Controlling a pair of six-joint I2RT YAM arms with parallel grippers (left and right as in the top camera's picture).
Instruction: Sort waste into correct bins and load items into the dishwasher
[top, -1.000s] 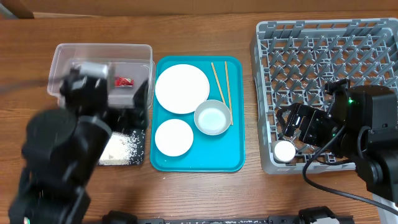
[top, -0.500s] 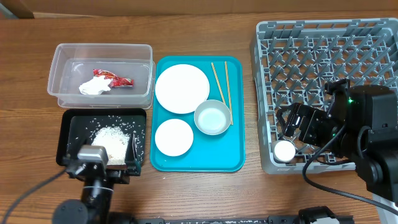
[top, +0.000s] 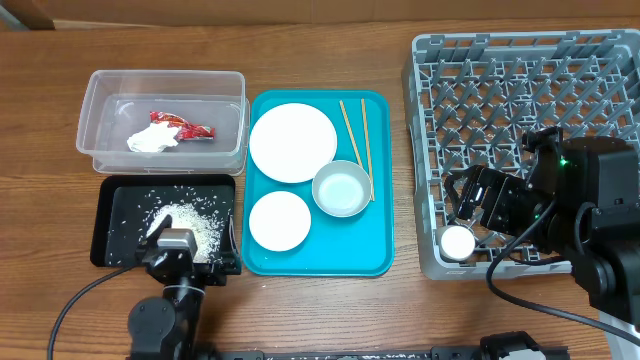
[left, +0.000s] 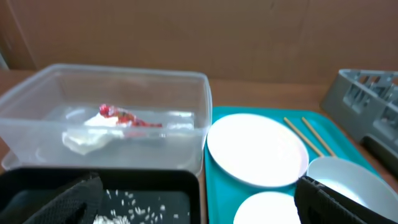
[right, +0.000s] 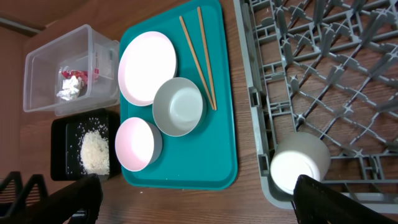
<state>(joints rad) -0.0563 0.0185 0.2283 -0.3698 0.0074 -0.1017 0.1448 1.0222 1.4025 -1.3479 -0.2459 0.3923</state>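
Note:
My right gripper leaves the rack next and lowers onto the bowl's rim facing the rack (top: 370, 189) (right: 203, 110), because the bowl is still on the teal tray and needs to go into the rack.
A red wrapper (top: 188, 128) and a white tissue (top: 147, 141) lie in the clear tub (top: 100, 95). Rice scraps (top: 188, 222) sit in the black tray (top: 112, 205). My left gripper (top: 186, 266) hovers open and holding nothing at that tray's near edge. In the left wrist view the wrapper (left: 122, 116) and tub (left: 37, 106) lie ahead. On the teal tray (top: 375, 255) are a large plate (top: 292, 142), a small deep bowl (top: 279, 220), a wider bowl (top: 341, 188) and chopsticks (top: 355, 135). My right gripper (top: 463, 204) stands open over the grey rack (top: 520, 70), high above the cup (top: 459, 242).
The tub and black tray sit one behind the other left of the teal tray, with the rack at the right. Bare wooden table (top: 330, 300) runs along the front edge. Cardboard (left: 249, 37) backs the table in the left wrist view.
My left arm has come down to the black tray's near edge. The right arm and the dishes have not moved.

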